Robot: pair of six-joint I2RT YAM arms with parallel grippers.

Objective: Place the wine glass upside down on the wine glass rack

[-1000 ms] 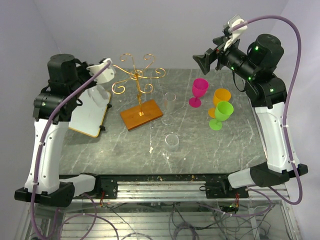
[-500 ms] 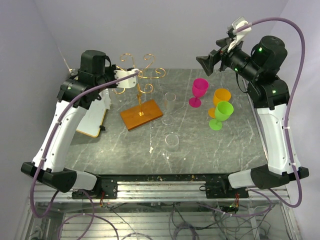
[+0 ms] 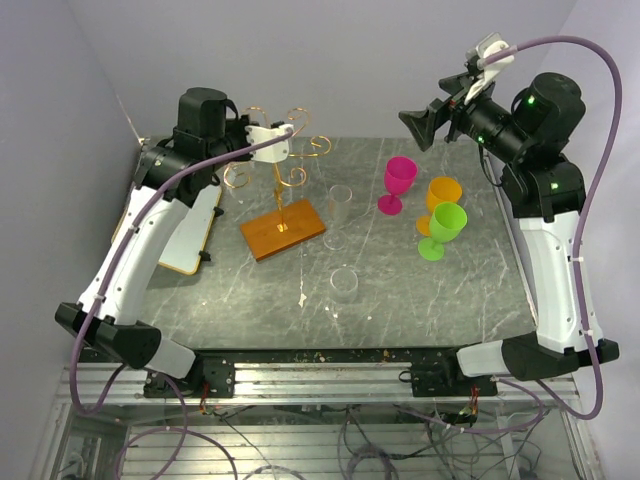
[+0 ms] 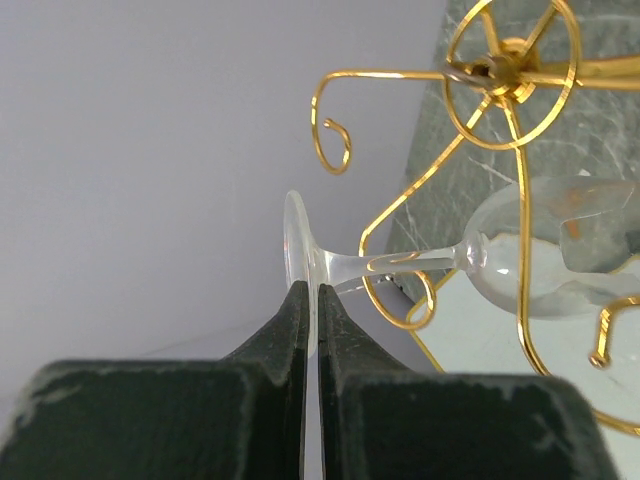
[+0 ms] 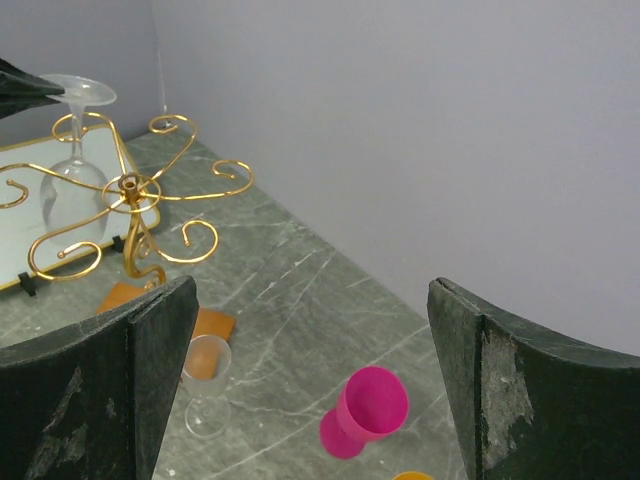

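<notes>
The stem crosses the rack's curled arm [image 4: 408,324] below the foot. My left gripper brings the foot down onto that arm next and releases it.
The gold wire wine glass rack [image 3: 276,160] stands on its orange-brown wooden base [image 3: 283,228] at the back left. My left gripper [image 3: 258,152] is shut on the foot of a clear wine glass [image 4: 297,250], which is held upside down with its bowl [image 4: 560,262] hanging low. The stem [image 4: 400,265] crosses a curled arm of the rack [image 4: 400,300]. The right wrist view shows the glass [image 5: 68,150] at the rack's [image 5: 130,188] far side. My right gripper [image 3: 415,122] is open and empty, high above the pink cup [image 5: 372,405].
A white board [image 3: 185,235] lies left of the rack. A clear stemmed glass [image 3: 339,205] and a short clear glass [image 3: 344,283] stand mid-table. The pink cup [image 3: 398,183], orange cup [image 3: 443,195] and green cup [image 3: 445,226] stand at the right.
My left arm has swung from above the white board to the right and back, carrying the clear glass to the rack's arms. My right arm has shifted slightly to the right.
</notes>
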